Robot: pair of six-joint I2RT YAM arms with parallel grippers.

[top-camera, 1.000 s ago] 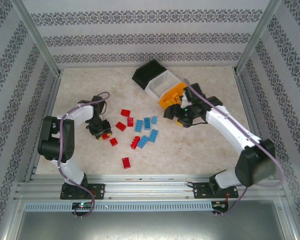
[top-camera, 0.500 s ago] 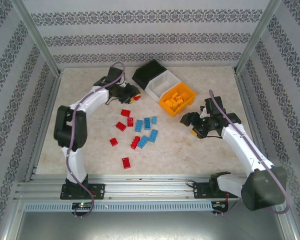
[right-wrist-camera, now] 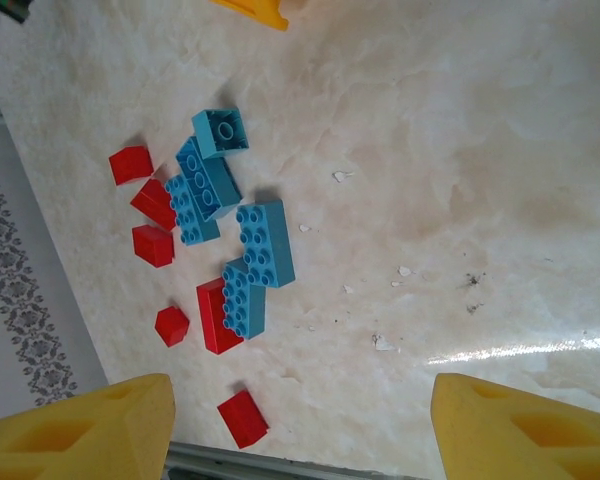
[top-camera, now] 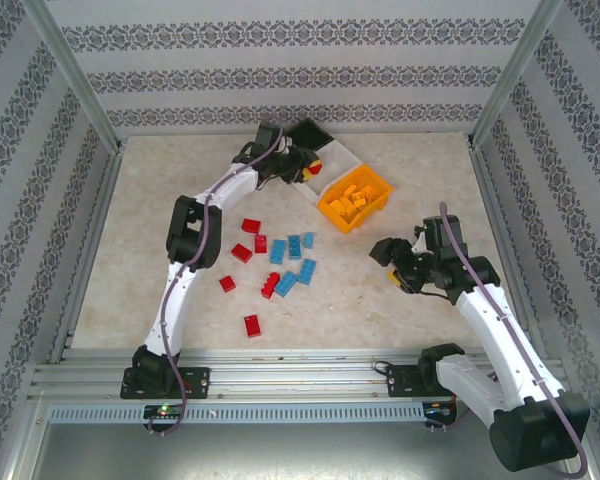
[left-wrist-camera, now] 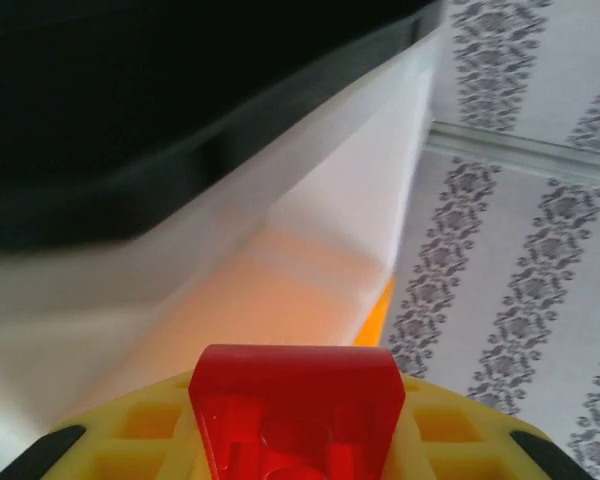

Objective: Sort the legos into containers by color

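Note:
The left gripper moves the red lego over the white bin next, then lowers the lego in, since that bin stands empty beside the orange one.
My left gripper (top-camera: 302,166) reaches over the back of the table, shut on a red lego (top-camera: 316,168) at the seam between the black bin (top-camera: 318,133) and the white bin (top-camera: 342,160). The left wrist view has that red lego (left-wrist-camera: 295,405) between the yellow fingers (left-wrist-camera: 140,435), with the black bin (left-wrist-camera: 130,100) and the white bin (left-wrist-camera: 310,210) close ahead. The orange bin (top-camera: 355,198) holds several orange legos. My right gripper (top-camera: 400,262) hangs open and empty over the table's right side. Several red legos (top-camera: 252,325) and blue legos (top-camera: 294,246) lie mid-table.
In the right wrist view, blue legos (right-wrist-camera: 265,243) and red legos (right-wrist-camera: 242,418) lie ahead of the gripper (right-wrist-camera: 300,440), near the table's metal rail (right-wrist-camera: 280,465). Patterned walls (top-camera: 300,75) close in the back and sides. Bare tabletop (top-camera: 420,320) lies at the front right.
The left arm swung from the near-left of the table to the back bins, carrying the red lego. The right arm drew back from the orange bin toward the right, still open.

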